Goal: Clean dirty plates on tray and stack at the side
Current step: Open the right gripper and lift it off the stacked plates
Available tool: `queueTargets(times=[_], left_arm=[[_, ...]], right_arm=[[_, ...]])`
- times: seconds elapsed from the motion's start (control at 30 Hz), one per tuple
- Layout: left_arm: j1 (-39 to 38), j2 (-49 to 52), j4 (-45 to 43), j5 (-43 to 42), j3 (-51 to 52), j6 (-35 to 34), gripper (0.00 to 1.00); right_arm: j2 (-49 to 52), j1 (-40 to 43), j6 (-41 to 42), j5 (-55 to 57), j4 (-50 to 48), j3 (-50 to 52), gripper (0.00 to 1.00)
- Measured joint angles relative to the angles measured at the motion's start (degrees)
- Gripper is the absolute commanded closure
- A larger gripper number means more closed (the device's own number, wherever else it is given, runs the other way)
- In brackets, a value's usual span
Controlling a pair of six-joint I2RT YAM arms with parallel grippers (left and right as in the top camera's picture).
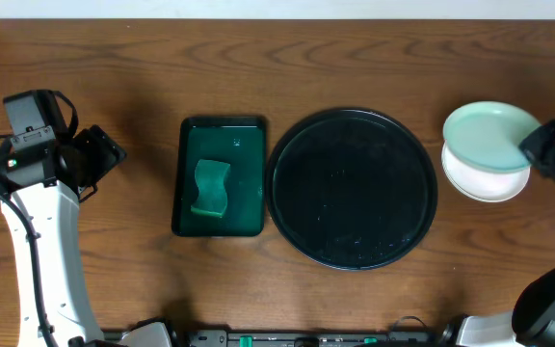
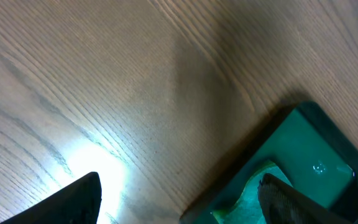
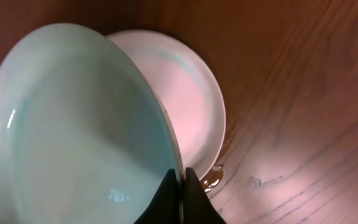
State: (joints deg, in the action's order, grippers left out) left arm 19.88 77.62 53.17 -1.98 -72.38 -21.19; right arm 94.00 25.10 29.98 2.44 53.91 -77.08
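My right gripper is going to lower the mint plate onto the white plate (image 1: pixel 487 175) (image 3: pixel 178 102) next.
The black tray (image 1: pixel 355 193) lies mid-table with nothing on it. To its right, a pale-mint plate (image 1: pixel 489 135) is tilted over a white plate (image 1: pixel 485 183) resting on the wood. My right gripper (image 1: pixel 538 149) is shut on the mint plate's rim. In the right wrist view the fingertips (image 3: pixel 182 180) pinch the edge of the mint plate (image 3: pixel 73 124), with the white plate (image 3: pixel 194 93) partly under it. My left gripper (image 1: pixel 104 154) hangs open and empty over bare wood at the far left. No smear shows on either plate.
A dark green rectangular tray (image 1: pixel 249 207) holding a green sponge (image 1: pixel 211 188) sits left of the black tray; it also shows in the left wrist view as the green tray (image 2: pixel 309 143). Water drops (image 3: pixel 213 177) lie on the wood by the white plate.
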Motion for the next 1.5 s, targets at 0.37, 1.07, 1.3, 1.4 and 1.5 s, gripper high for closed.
queueTargets(times=[0.37, 1.07, 1.3, 1.4, 1.5], left_arm=[[0.0, 0.0, 0.0, 0.0, 0.0, 0.0, 0.19], [0.0, 0.0, 0.0, 0.0, 0.0, 0.0, 0.19], [0.0, 0.0, 0.0, 0.0, 0.0, 0.0, 0.19], [0.0, 0.0, -0.02, 0.0, 0.0, 0.0, 0.19], [0.0, 0.0, 0.0, 0.0, 0.0, 0.0, 0.19]], right_arm=[[0.0, 0.0, 3.67, 4.17, -7.91, 9.92, 0.7], [0.0, -6.01, -15.98, -16.15, -15.69, 9.94, 0.22], [0.0, -15.65, -26.97, -18.47, -15.61, 9.94, 0.17], [0.0, -18.08, -29.31, -16.46, -14.84, 9.97, 0.01], [0.0, -19.02, -30.69, -14.4, -14.14, 9.97, 0.01]])
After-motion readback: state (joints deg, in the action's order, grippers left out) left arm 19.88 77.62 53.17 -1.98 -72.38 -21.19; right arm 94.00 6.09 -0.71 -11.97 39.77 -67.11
